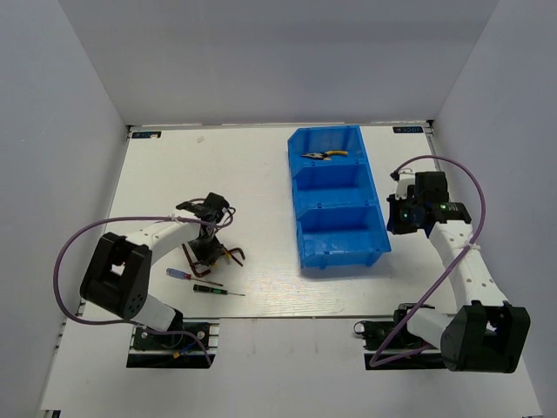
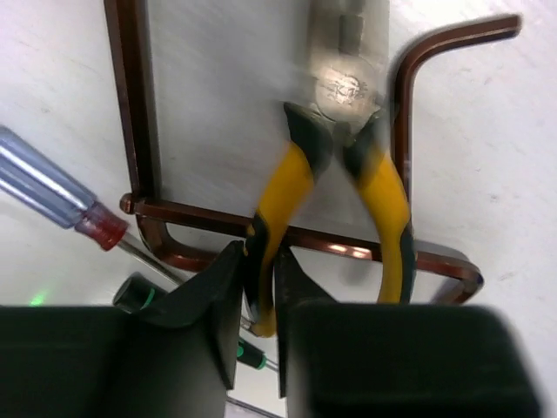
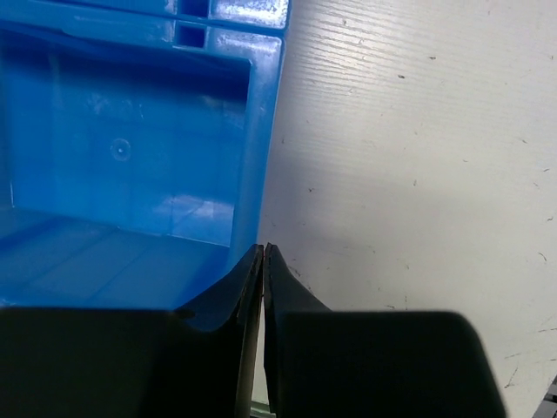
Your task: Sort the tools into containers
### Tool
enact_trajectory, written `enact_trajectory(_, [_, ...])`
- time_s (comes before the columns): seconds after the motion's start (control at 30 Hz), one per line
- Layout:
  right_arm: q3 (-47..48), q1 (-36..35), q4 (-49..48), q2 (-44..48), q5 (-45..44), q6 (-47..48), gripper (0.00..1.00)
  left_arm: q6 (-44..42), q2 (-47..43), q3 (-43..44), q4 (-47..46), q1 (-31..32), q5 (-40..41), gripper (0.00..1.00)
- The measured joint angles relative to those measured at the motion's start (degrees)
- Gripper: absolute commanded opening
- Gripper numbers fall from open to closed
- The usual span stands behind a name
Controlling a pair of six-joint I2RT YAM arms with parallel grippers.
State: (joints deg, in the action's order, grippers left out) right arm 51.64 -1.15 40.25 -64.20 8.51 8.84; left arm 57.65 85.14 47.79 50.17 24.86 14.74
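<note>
I will lift my left gripper outward and to the right in the top view and let go over the container's far compartment (image 1: 329, 144), because the second pliers are there.
My left gripper (image 1: 207, 237) is shut on one handle of the yellow-handled pliers (image 2: 344, 165). In the left wrist view the gripper (image 2: 258, 257) pinches the left handle. The pliers lie across two dark brown hex keys (image 2: 137, 113) (image 2: 407, 96). The blue-handled screwdriver (image 1: 178, 274) and the black-handled screwdriver (image 1: 209, 290) lie on the table just in front. The blue bin (image 1: 335, 200) has three compartments, and the far one holds the second pliers (image 1: 324, 156). My right gripper (image 1: 402, 213) is shut and empty beside the bin's right wall (image 3: 261, 131).
The white table (image 1: 252, 174) ends at grey walls at the back and sides. The screwdrivers also show in the left wrist view, the blue-handled one (image 2: 43, 183) at the left and the black-handled one (image 2: 135, 294) under my fingers. Purple cables loop from both arms.
</note>
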Motion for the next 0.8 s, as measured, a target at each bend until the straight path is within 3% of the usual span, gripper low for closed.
enact_trajectory(0.07, [0.00, 0.04, -0.13, 0.24, 0.35, -0.07, 0.09, -0.59, 0.20, 0.33, -0.24, -0.04, 0.00, 0.11])
enact_trajectory(0.1, [0.00, 0.07, -0.17, 0.33, 0.52, -0.07, 0.09, -0.83, 0.33, 0.55, -0.28, 0.00, 0.04, 0.00])
enact_trajectory(0.17, [0.00, 0.15, -0.15, 0.52, 0.94, -0.04, 0.16, -1.70, 0.35, 1.84, 0.85, 0.26, 0.07, 0.00])
enact_trajectory(0.23, [0.00, 0.28, -0.13, 0.87, 1.95, 0.02, 0.46, -3.19, 0.22, 5.68, 3.04, 0.68, -0.42, 0.00])
enact_trajectory(0.27, [0.00, 0.28, -0.13, 1.11, 3.02, 0.70, 0.57, -4.59, 0.02, 8.35, 3.74, 0.87, -0.92, 0.00])
enact_trajectory(0.3, [0.00, 0.33, -0.11, 1.29, 4.39, 1.25, 0.61, -6.10, -0.15, 11.28, 4.15, 1.11, -1.66, 0.00])
enact_trajectory(0.33, [0.00, 0.39, -0.11, 1.51, 6.05, 2.14, 0.49, -8.48, -0.50, 14.91, 3.50, 1.31, -2.51, 0.00])
enact_trajectory(0.4, [0.00, 0.39, -0.09, 1.73, 9.16, 4.11, 0.01, -13.18, -0.98, 21.57, 0.94, 1.64, -5.42, 0.00])
enact_trajectory(0.57, [0.09, 0.35, 0.07, 1.53, 16.68, 6.34, 0.00, -29.57, 3.43, 35.47, -13.51, 1.90, -21.24, 0.00])
enact_trajectory(0.67, [0.57, 0.33, -0.13, 0.70, 19.02, 6.88, 0.00, -39.10, 13.70, 48.13, -18.71, 2.34, -31.23, 0.00])
enact_trajectory(0.73, [1.49, 0.35, -0.22, -0.04, 19.52, 6.84, 0.00, -44.35, 26.08, 61.44, -22.95, 2.80, -35.89, 0.00])
enact_trajectory(0.8, [2.25, 0.35, -0.39, -0.31, 19.63, 6.82, 0.00, -46.73, 33.24, 66.34, -27.58, 2.95, -39.19, 0.00])
